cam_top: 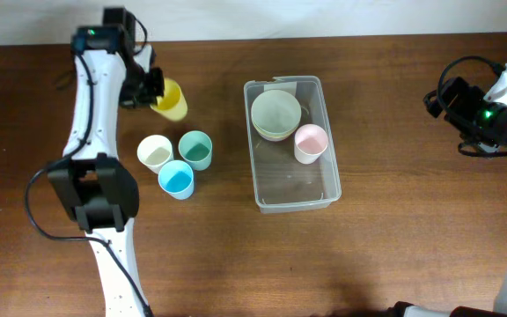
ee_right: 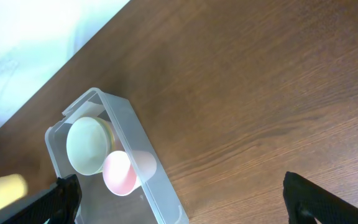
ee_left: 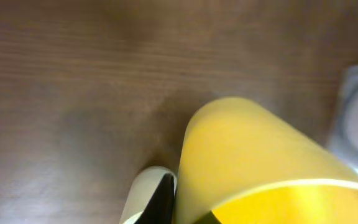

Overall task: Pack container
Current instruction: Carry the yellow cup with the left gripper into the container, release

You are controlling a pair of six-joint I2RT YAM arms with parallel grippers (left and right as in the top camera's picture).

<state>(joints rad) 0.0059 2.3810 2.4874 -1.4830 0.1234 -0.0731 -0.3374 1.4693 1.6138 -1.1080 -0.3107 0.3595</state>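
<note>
The left gripper moves back and to the right in the overhead view next, then down to release, as the container's bottom beside the pink cup is bare.
The clear container (cam_top: 294, 195) stands mid-table with stacked pastel bowls (cam_top: 276, 114) and a pink cup (cam_top: 310, 143) inside. It also shows in the right wrist view (ee_right: 160, 186), with the bowls (ee_right: 87, 145) and the pink cup (ee_right: 120, 173). My left gripper (cam_top: 152, 88) is shut on a yellow cup (cam_top: 172, 99), held tilted on its side left of the container; the cup fills the lower right of the left wrist view (ee_left: 253, 162). My right gripper (ee_right: 179, 199) is open and empty, far right of the container.
Three cups stand left of the container: cream (cam_top: 155, 153), teal (cam_top: 196, 150) and blue (cam_top: 176, 180). The table's far edge meets a white wall (ee_right: 30, 43). The right arm (cam_top: 491, 114) sits at the right edge.
</note>
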